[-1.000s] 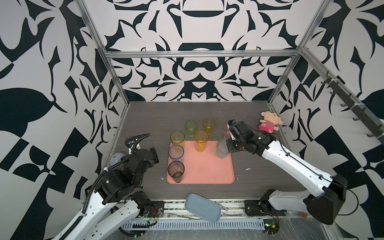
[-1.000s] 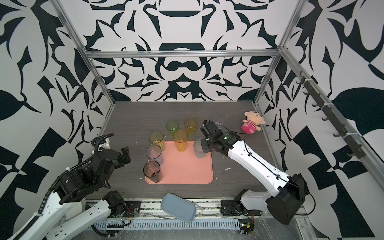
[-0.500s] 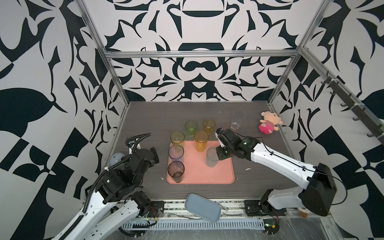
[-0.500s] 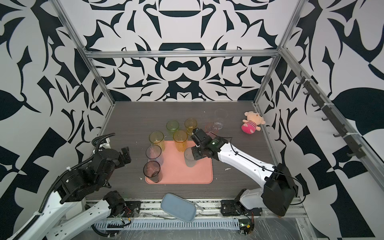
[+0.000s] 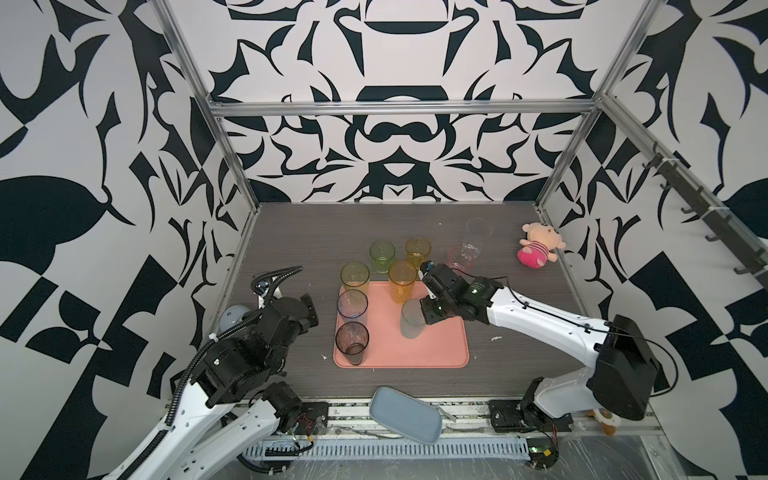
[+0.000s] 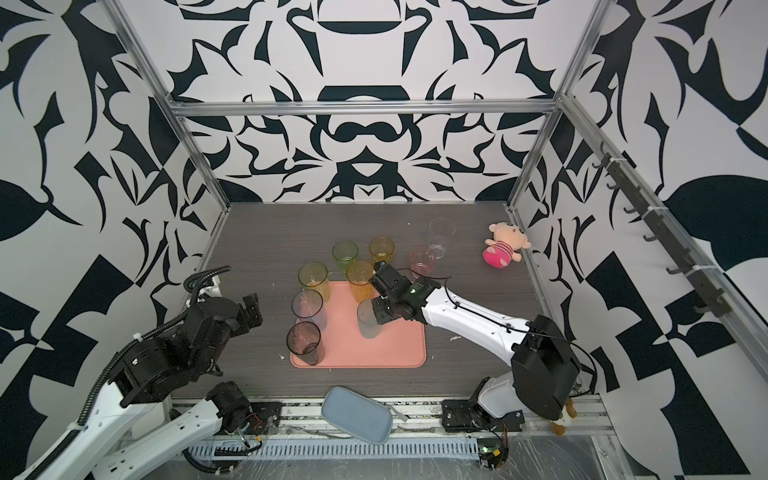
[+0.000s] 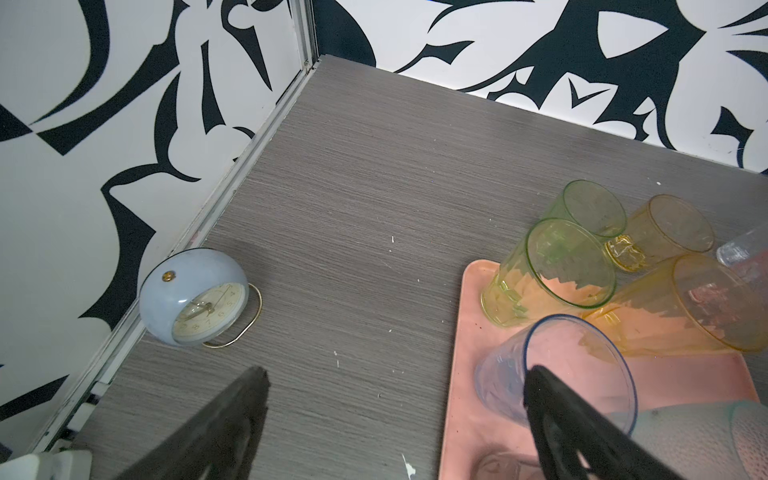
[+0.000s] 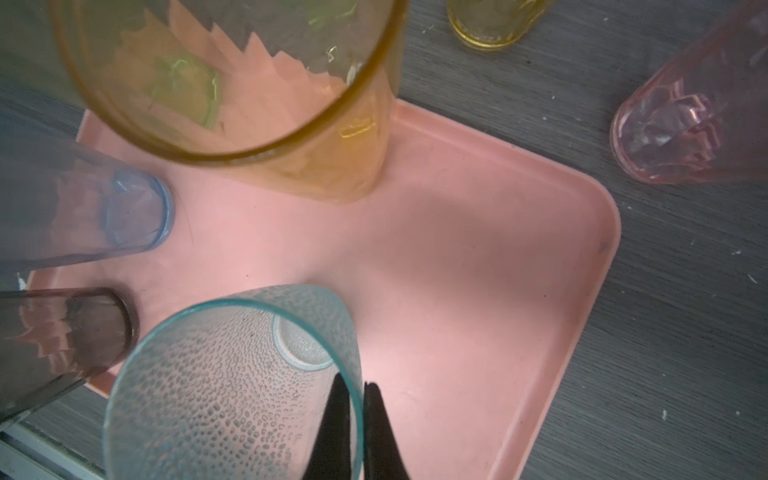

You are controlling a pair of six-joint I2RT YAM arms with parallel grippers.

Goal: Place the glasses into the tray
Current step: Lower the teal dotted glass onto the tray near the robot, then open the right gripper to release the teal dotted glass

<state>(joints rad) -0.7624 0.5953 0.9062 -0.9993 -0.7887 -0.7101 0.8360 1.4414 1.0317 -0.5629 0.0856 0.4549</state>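
Observation:
My right gripper holds the dimpled teal glass's rim and needs to move it toward the blue glass next and let go, as bare tray (image 8: 244,272) lies between them.
The salmon-pink tray (image 5: 440,353) (image 6: 399,353) lies mid-table. My right gripper (image 8: 358,390) is shut on the rim of a dimpled teal glass (image 8: 232,374) (image 5: 412,321), one finger inside and one outside, upright over the tray's middle. I cannot tell whether its base touches. On the tray stand yellow-green (image 5: 355,277), blue (image 5: 352,306), smoky grey (image 5: 352,341) and orange (image 5: 402,282) glasses. Green (image 5: 382,256), amber (image 5: 417,252), pink (image 5: 458,259) and clear (image 5: 477,237) glasses stand on the table behind it. My left gripper (image 7: 395,374) (image 5: 308,309) hangs open and empty, left of the tray.
A pink plush doll (image 5: 538,251) lies at the back right by the wall. A pale blue alarm clock (image 7: 195,299) stands against the left wall. A blue-grey dish (image 5: 405,415) rests on the front rail.
My right gripper has carried the teal glass from the tray's far right edge leftward and nearer, to over the tray's middle. The left arm has not moved.

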